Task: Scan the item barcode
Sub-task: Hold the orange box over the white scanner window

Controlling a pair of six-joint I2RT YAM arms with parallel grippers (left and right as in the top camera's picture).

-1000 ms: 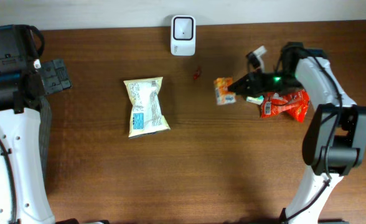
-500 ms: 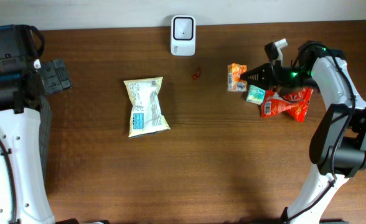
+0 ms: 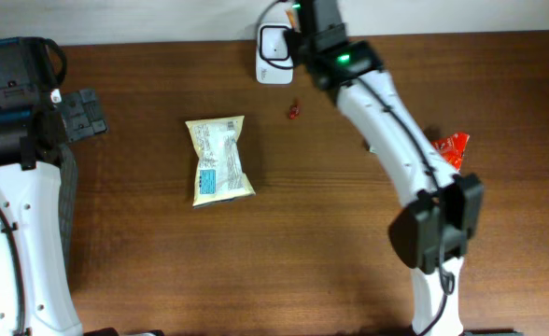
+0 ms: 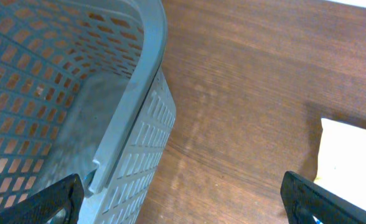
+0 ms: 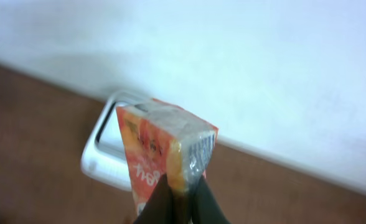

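Note:
The orange packet's barcode faces away, so my right gripper should next lower and turn that packet over the scanner, then swing back and down beside the red packet.
My right gripper is shut on the lower edge of a small orange packet and holds it upright. A barcode shows on the packet's silver side. The white scanner stands just behind the packet, against the wall. From overhead, the right gripper hangs right beside the scanner, and the wrist hides most of the packet. My left gripper stays open at the far left with nothing in it. Its fingertips are spread wide, one over the grey basket and the other by the cream bag.
A cream snack bag lies left of centre on the table, its corner in the left wrist view. A red packet lies at the right, partly under the right arm. A tiny red scrap sits below the scanner. A grey mesh basket stands by the left gripper.
The right arm has swung from the pile at the right up to the scanner at the back, carrying the orange packet. The left arm has not moved.

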